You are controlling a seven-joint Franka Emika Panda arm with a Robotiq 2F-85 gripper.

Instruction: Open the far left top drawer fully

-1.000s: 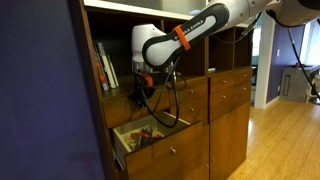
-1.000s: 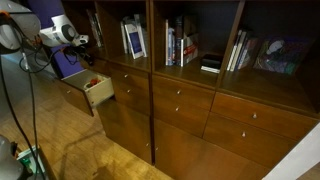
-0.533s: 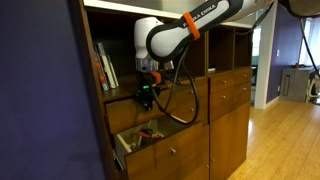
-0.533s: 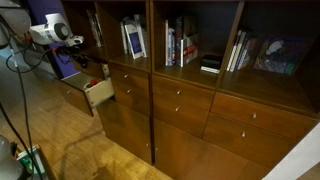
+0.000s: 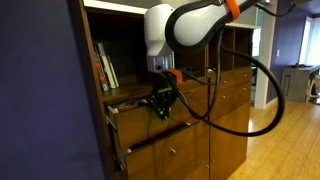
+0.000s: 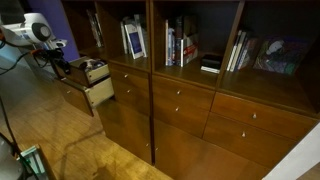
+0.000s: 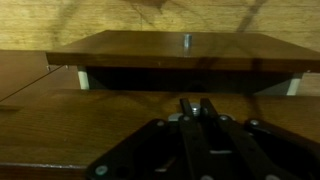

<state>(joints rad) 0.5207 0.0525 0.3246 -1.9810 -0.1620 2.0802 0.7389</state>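
Observation:
My gripper pulls the small metal knob back toward my base next, since the front of the drawer is still behind the deeper one.
The far left top drawer is a wide, shallow drawer of reddish-brown wood, and it stands pulled out from the cabinet in both exterior views. In the wrist view its flat front fills the lower half. My gripper is shut on the small metal knob at the front's centre. The gripper also shows in both exterior views, right in front of the drawer.
The deeper drawer below is also pulled out, and its knobbed front shows in the wrist view. Books stand on the shelves above. More closed drawers run along the cabinet. A blue wall stands beside it, with wood floor in front.
My gripper has moved outward from the cabinet, and the top drawer has come out with it, now covering the open deeper drawer beneath.

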